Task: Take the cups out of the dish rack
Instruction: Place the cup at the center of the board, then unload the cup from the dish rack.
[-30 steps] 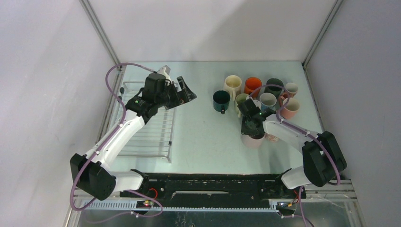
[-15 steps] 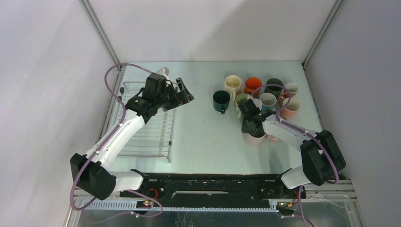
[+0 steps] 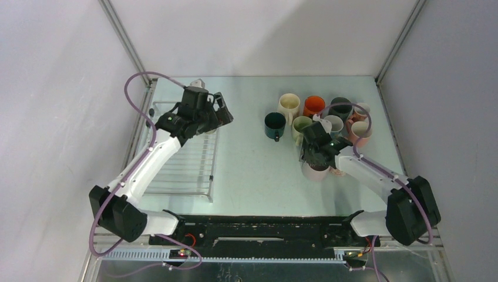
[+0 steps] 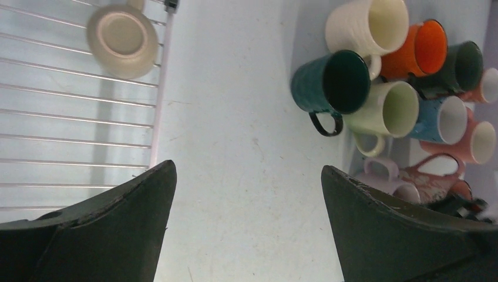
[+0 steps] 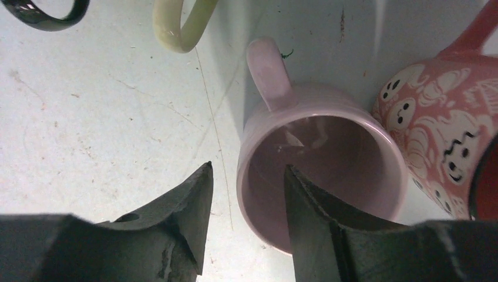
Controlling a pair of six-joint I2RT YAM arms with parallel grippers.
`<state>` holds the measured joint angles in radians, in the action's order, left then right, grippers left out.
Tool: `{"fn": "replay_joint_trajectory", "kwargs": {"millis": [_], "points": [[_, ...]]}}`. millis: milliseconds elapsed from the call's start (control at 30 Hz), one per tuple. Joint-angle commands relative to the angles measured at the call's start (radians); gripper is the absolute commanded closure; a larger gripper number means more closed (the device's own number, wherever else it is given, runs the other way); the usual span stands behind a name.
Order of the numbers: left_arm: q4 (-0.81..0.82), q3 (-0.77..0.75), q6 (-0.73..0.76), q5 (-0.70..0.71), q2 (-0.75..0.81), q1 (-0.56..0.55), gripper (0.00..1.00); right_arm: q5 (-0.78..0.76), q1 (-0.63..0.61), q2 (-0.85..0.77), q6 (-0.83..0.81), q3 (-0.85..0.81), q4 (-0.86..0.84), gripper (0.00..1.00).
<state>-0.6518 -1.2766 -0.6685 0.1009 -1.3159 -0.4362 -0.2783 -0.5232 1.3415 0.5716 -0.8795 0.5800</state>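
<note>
Next, my left gripper will lower toward the left in the top view, fingers astride the cream cup's body, and close, since that cup alone remains on the rack (image 3: 182, 167).
The silver wire dish rack (image 3: 182, 167) lies on the left of the table. One cream cup (image 4: 122, 38) sits upside down on its bars (image 4: 70, 117). My left gripper (image 3: 223, 114) hangs open and empty above the rack's right rim (image 4: 248, 167). Several cups cluster at the right, among them cream (image 3: 289, 104), orange (image 3: 314, 104) and dark green (image 3: 274, 124). A lilac mug (image 5: 329, 147) stands upright at the near side of the cluster (image 3: 316, 172). My right gripper (image 5: 248, 166) is open astride its rim, one finger inside, one outside, with gaps showing.
A pink speckled mug (image 5: 434, 117) stands against the lilac mug's right side. A pale green cup's handle (image 5: 182, 26) lies just beyond it. Bare tabletop (image 3: 252, 164) stretches between rack and cups. Walls close in the left, back and right.
My right gripper's jaws have parted and let go of the lilac mug, which stays on the table. My left gripper has swung back to the left toward the rack.
</note>
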Motion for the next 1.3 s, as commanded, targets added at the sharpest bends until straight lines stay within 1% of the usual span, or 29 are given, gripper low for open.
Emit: {"fn": "replay_joint_trajectory", "kwargs": {"millis": [0, 100, 333, 433, 500, 600, 867, 933, 967, 1200, 1267], "points": [[-0.088, -0.107, 0.018, 0.152, -0.033, 0.013, 0.00, -0.002, 0.002, -0.094, 0.004, -0.013, 0.047, 0.43], [-0.120, -0.124, 0.004, 0.181, -0.062, 0.043, 0.00, 0.007, 0.002, -0.146, -0.003, -0.015, 0.067, 0.38], [-0.155, -0.186, 0.022, 0.200, -0.176, 0.119, 0.00, 0.056, -0.002, -0.255, -0.031, -0.044, 0.117, 0.20], [-0.168, -0.241, 0.085, 0.194, -0.256, 0.144, 0.00, 0.089, -0.005, -0.291, -0.050, -0.070, 0.132, 0.14], [-0.207, -0.290, 0.122, 0.209, -0.311, 0.157, 0.00, 0.104, -0.005, -0.307, -0.060, -0.088, 0.142, 0.12], [-0.235, -0.337, 0.168, 0.204, -0.378, 0.174, 0.00, 0.129, -0.005, -0.322, -0.071, -0.111, 0.154, 0.06], [-0.275, -0.460, 0.270, 0.152, -0.509, 0.199, 0.01, 0.175, -0.006, -0.329, -0.087, -0.127, 0.145, 0.05], [-0.291, -0.488, 0.286, 0.141, -0.540, 0.205, 0.01, 0.178, -0.006, -0.328, -0.088, -0.128, 0.144, 0.05], [-0.309, -0.516, 0.302, 0.120, -0.583, 0.213, 0.03, 0.183, -0.006, -0.330, -0.088, -0.131, 0.141, 0.05], [-0.319, -0.538, 0.341, 0.059, -0.668, 0.226, 0.08, 0.181, -0.005, -0.339, -0.090, -0.131, 0.153, 0.05], [-0.322, -0.544, 0.341, 0.063, -0.688, 0.228, 0.09, 0.181, -0.005, -0.340, -0.090, -0.130, 0.156, 0.05]]}}
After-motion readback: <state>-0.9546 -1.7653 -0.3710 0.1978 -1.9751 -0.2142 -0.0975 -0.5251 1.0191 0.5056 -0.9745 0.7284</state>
